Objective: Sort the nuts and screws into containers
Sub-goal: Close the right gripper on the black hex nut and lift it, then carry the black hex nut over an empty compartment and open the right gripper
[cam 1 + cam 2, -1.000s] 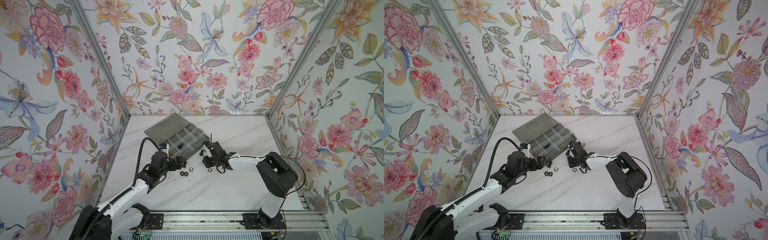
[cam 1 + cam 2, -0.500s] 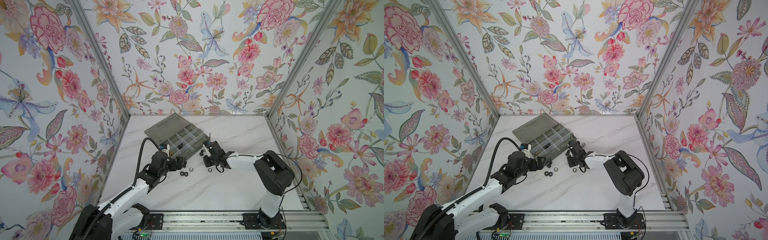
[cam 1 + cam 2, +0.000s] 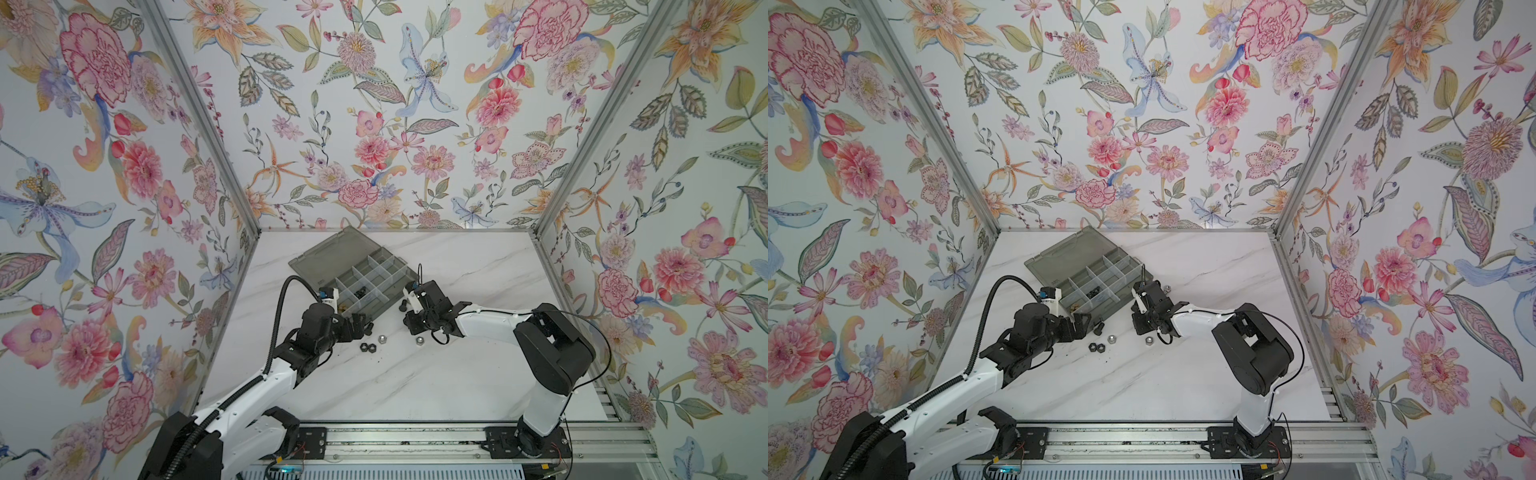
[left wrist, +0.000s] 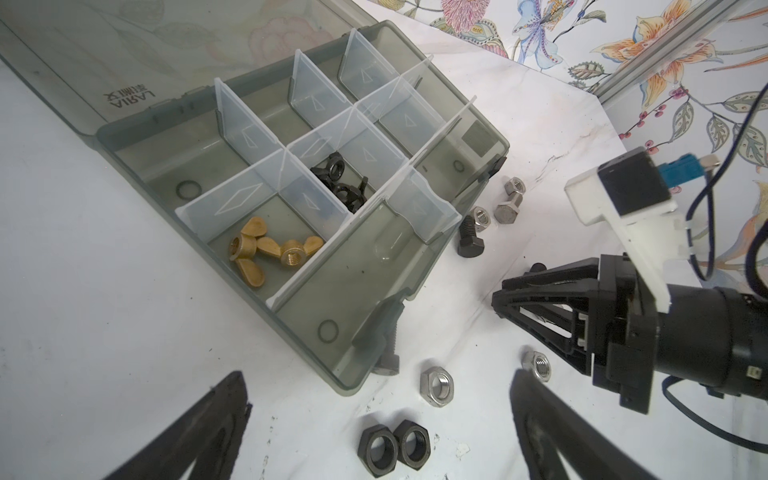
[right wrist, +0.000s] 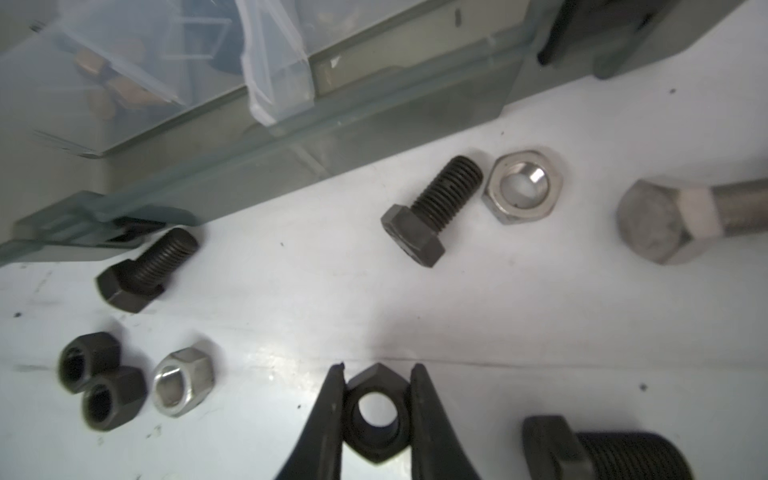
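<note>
My right gripper rises over the box's side, moves outward and releases next, since the empty section of the box beside the black wing nuts lies outward, behind that side.
My right gripper (image 5: 378,368) is shut on a black hex nut (image 5: 376,415), held just above the marble table beside the grey organizer box (image 3: 353,272). In a top view the right gripper (image 3: 411,326) sits off the box's right front side. The left gripper (image 4: 378,374) stands wide open over two black nuts (image 4: 394,449) and a silver nut (image 4: 436,382), holding nothing. Black bolts (image 5: 149,270) (image 5: 436,208), a silver nut (image 5: 521,187) and a silver bolt (image 5: 665,216) lie along the box wall. One compartment holds brass wing nuts (image 4: 266,249), another holds black wing nuts (image 4: 340,185).
The box lid (image 3: 332,253) lies flat behind the compartments. Another silver nut (image 4: 537,365) rests under the right gripper (image 4: 496,299). A thick black bolt (image 5: 602,457) lies close beside my right fingers. Flowered walls enclose the table on three sides.
The right gripper's jaws have closed onto the black hex nut, and the arm has edged slightly toward the box. The left arm has stayed still and open.
</note>
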